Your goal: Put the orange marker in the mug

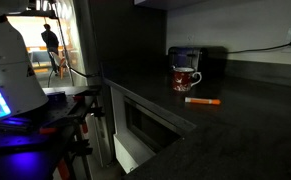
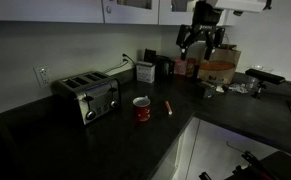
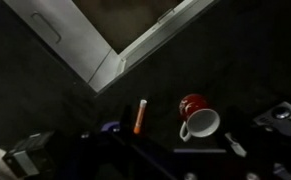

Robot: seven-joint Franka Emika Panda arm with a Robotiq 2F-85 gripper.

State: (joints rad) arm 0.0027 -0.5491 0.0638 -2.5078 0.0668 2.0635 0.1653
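I will lower my gripper's open fingers well down toward the mug point(image 2: 142, 109) and close them across the orange marker's body point(image 2: 169, 108), which lies flat there.
The orange marker point(image 1: 202, 101) lies flat on the dark countertop, a short way from the mug point(image 1: 186, 79). The mug is red with white patterning, stands upright and looks empty. Both also show in an exterior view, the mug point(image 2: 142, 109) left of the marker point(image 2: 169, 106), and from above in the wrist view, the marker point(image 3: 140, 116) beside the mug point(image 3: 197, 117). My gripper point(image 2: 201, 47) hangs high above the counter, well away from both, with its fingers spread and nothing between them.
A toaster point(image 2: 87, 97) stands on the counter behind the mug. Boxes and small items point(image 2: 217, 70) crowd the far corner of the counter. The counter edge and a pale cabinet front point(image 3: 135, 50) run below it. The room is dim.
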